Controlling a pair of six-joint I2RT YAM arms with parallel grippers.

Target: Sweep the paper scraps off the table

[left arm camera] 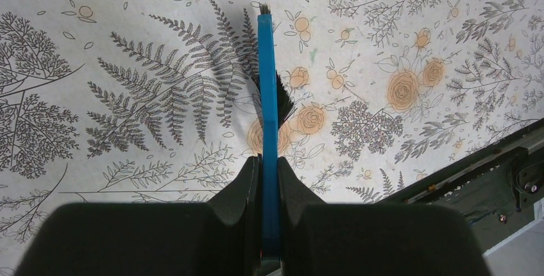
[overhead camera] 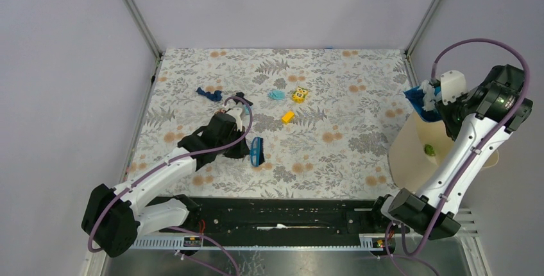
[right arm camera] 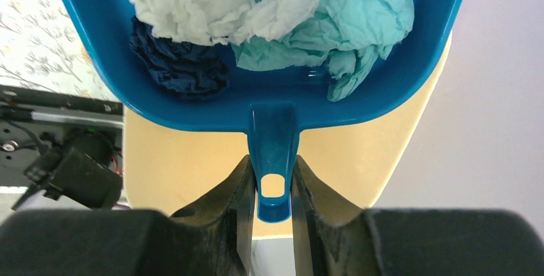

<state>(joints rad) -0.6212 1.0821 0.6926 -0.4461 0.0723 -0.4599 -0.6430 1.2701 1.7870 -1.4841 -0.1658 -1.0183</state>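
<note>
The robot should next empty the dustpan [overhead camera: 420, 99], then carry it in its right gripper down and to the left in the top view to clear cloth and let go of it.
Four paper scraps lie on the table [overhead camera: 340, 160]: two dark blue ones and two light cyan ones. My left gripper [left arm camera: 269, 160] is shut on the handle of a blue brush [left arm camera: 269, 90], whose black bristles rest low over the cloth [overhead camera: 257, 151]. At the right, off the table, my right gripper [right arm camera: 272, 170] is shut on the handle of a blue dustpan [right arm camera: 410, 64]. The dustpan [overhead camera: 420, 99] hangs over a cream bin [overhead camera: 410, 160]. It holds whitish [right arm camera: 192, 6], cyan [right arm camera: 349, 25] and dark blue [right arm camera: 176, 64] scraps. A green scrap [overhead camera: 428, 150] lies in the bin.
A yellow block [overhead camera: 288, 117] and a small yellow patterned toy [overhead camera: 299, 94] sit mid-table near a cyan scrap. Metal frame posts stand at the back corners. A black rail [overhead camera: 276, 215] runs along the near edge between the arm bases.
</note>
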